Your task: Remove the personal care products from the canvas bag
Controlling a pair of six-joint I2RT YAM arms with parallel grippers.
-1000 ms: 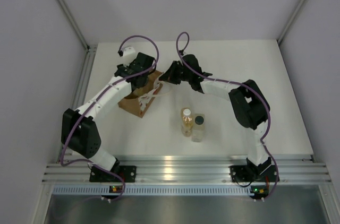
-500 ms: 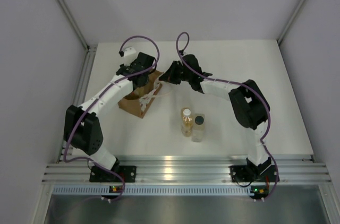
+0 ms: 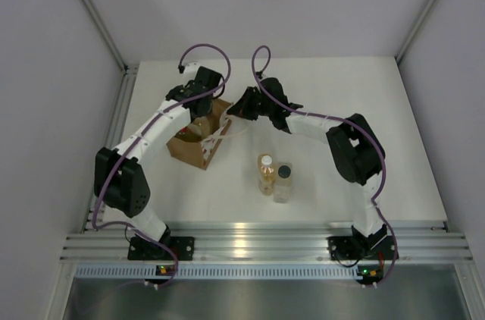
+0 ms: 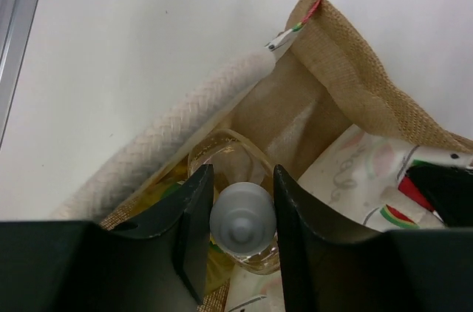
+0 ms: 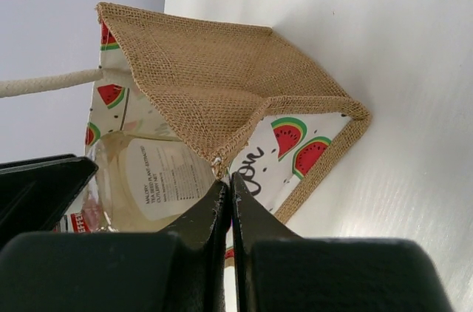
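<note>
My left gripper will move up from the bag (image 3: 188, 145), come back and down to the tabletop (image 3: 242, 192) next to the standing amber bottle, and let go there, because that spot is empty.
The canvas bag (image 3: 188, 145) stands left of centre; its burlap wall (image 4: 347, 68) and watermelon print (image 5: 295, 142) show in the wrist views. My left gripper (image 3: 198, 111) reaches down into the bag, and its jaws (image 4: 242, 173) close on the white cap (image 4: 242, 225) of an amber bottle inside. My right gripper (image 3: 233, 113) is shut on the bag's rim corner (image 5: 224, 168), jaws pressed together (image 5: 227, 181). A labelled bottle (image 5: 148, 179) shows through the bag's side. An amber bottle with white cap (image 3: 266, 174) and a clear squarish bottle with dark cap (image 3: 283, 182) stand on the table.
A white rope handle (image 4: 170, 134) lies along the bag's rim beside my left fingers. Another rope handle (image 5: 44, 84) stretches right of the bag. An aluminium rail (image 3: 258, 244) runs along the near edge. Walls enclose the white table (image 3: 341, 108).
My left wrist has shifted slightly toward the back right over the bag and turned. The right arm, the bag and the two bottles on the table have stayed put.
</note>
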